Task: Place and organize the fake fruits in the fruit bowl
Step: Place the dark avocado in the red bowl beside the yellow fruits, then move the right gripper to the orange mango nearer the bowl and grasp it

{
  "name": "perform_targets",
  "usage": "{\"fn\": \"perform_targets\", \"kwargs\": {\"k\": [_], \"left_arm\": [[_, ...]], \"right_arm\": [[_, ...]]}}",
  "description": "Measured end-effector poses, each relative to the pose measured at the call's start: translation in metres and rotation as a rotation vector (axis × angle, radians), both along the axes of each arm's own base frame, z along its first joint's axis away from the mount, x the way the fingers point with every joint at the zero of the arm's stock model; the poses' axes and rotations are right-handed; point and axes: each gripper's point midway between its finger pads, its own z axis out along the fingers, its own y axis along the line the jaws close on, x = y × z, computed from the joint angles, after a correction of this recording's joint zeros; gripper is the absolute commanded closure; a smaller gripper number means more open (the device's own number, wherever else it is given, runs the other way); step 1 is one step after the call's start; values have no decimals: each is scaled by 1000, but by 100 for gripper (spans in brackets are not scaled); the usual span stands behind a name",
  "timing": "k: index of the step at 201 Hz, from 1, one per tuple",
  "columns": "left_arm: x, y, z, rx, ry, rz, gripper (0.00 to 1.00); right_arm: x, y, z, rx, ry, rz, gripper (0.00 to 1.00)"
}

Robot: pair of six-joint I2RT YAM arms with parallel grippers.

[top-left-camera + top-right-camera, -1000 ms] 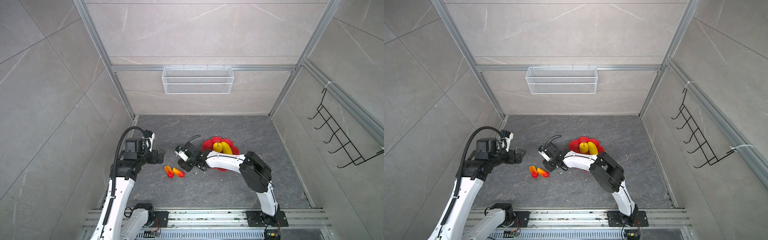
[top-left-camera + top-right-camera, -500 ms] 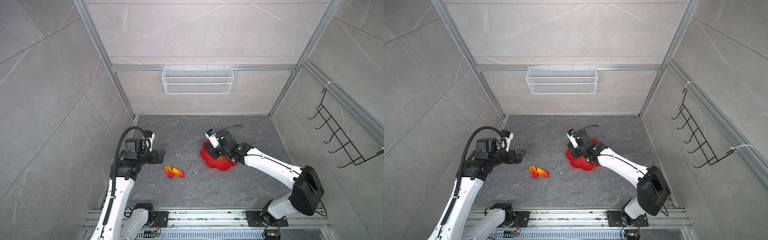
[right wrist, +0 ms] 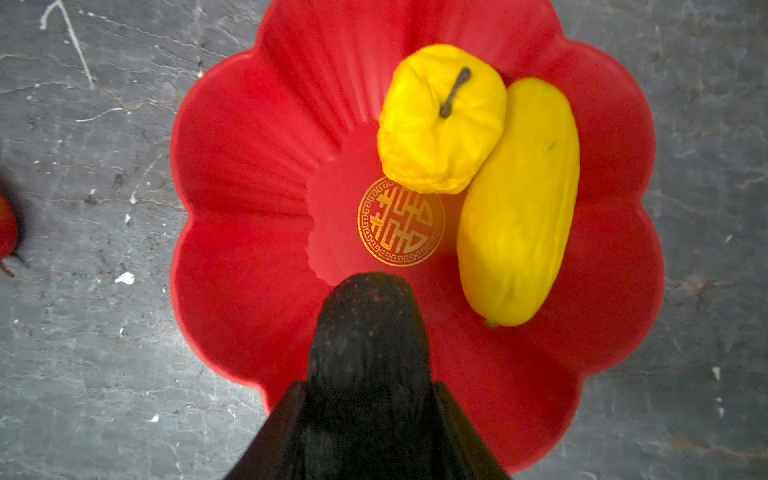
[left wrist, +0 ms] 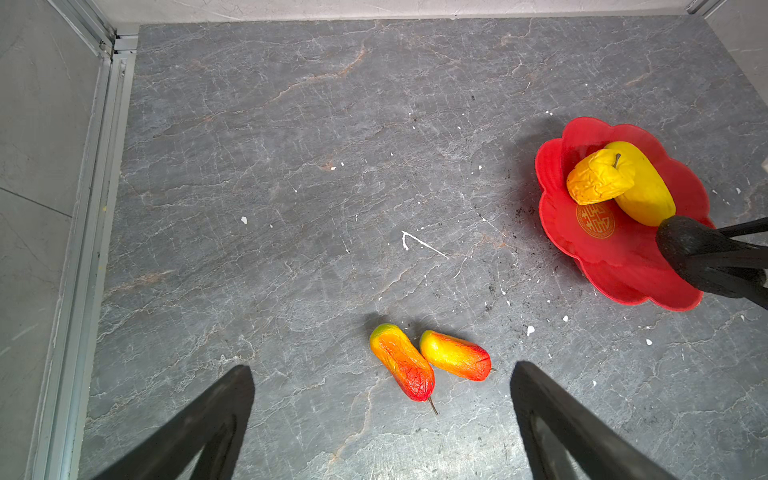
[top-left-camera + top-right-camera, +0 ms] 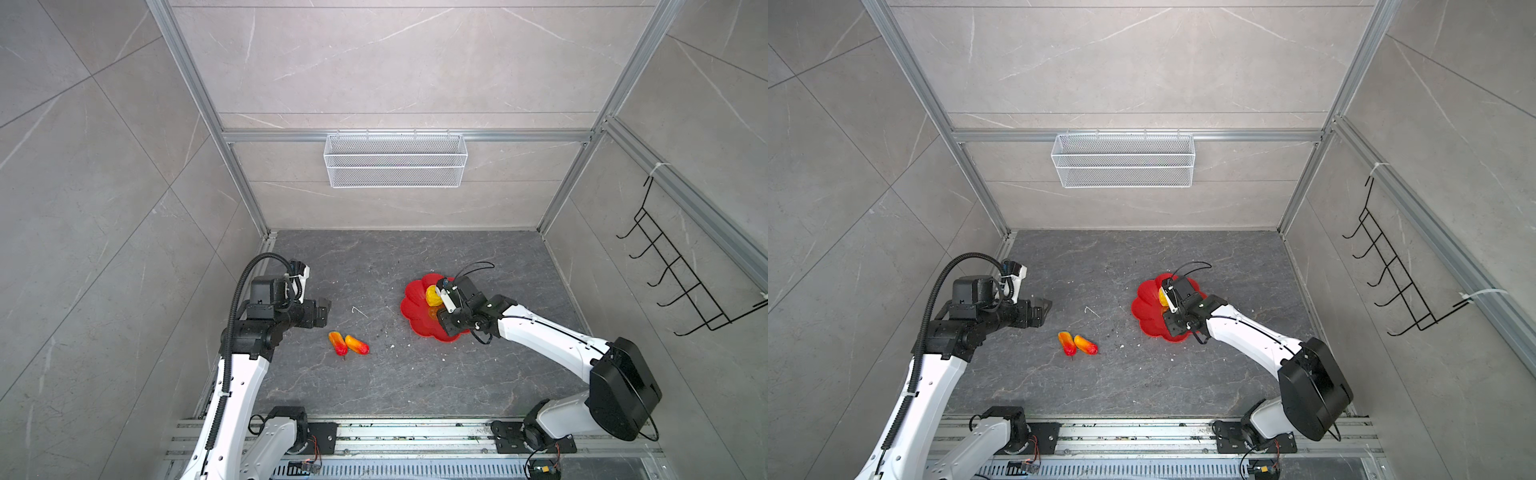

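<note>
I should lower the black oval fruit (image 3: 370, 324) with my right gripper and let it go, since the bare red spot by the emblem is below, clear of the yellow fruits.
The red flower-shaped fruit bowl (image 5: 413, 309) (image 5: 1144, 307) (image 3: 249, 208) lies right of centre on the floor. Inside it, beside the gold emblem (image 3: 401, 220), a round yellow fruit (image 3: 440, 124) (image 4: 598, 178) leans against a long yellow oval (image 3: 519, 208) (image 4: 644, 187). My right gripper (image 3: 368, 384) is over the bowl, shut on the black oval fruit (image 3: 370, 324) (image 4: 690, 249), whose tip points at the emblem. Two red-orange tapered fruits (image 5: 337, 343) (image 5: 357, 344) (image 4: 402, 361) (image 4: 455, 355) lie side by side on the floor. My left gripper (image 4: 382, 368) (image 5: 322, 309) hangs open above and just left of them.
A white wire-mesh basket (image 5: 395, 160) hangs on the back wall and a black hook rack (image 5: 681, 282) on the right wall. White crumbs and a scratch mark (image 4: 419, 243) dot the grey stone floor (image 5: 374, 266) between the fruits and the bowl.
My right arm has swung from the floor left of the bowl to over the bowl, carrying the black fruit. The left arm and the two red-orange fruits have not moved.
</note>
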Motion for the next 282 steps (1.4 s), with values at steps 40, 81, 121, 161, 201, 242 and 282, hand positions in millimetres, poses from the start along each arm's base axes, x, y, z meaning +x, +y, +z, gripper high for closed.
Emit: {"fn": "perform_targets", "kwargs": {"k": [40,81,121,161,201,242,282], "left_arm": [[0,0,0,0,0,0,0],[0,0,0,0,0,0,0],[0,0,0,0,0,0,0],[0,0,0,0,0,0,0],[0,0,0,0,0,0,0],[0,0,0,0,0,0,0],[0,0,0,1,0,1,0]], "right_arm": [[9,-9,-28,-36,55,-37,65],[15,-10,-43,-48,74,-50,64],[21,-8,-48,-50,76,-52,59],[24,-7,-47,-52,67,-55,51],[29,-6,-40,-57,49,-52,32],[29,-7,-6,-32,-1,-46,25],[21,8,50,26,-100,16,8]]}}
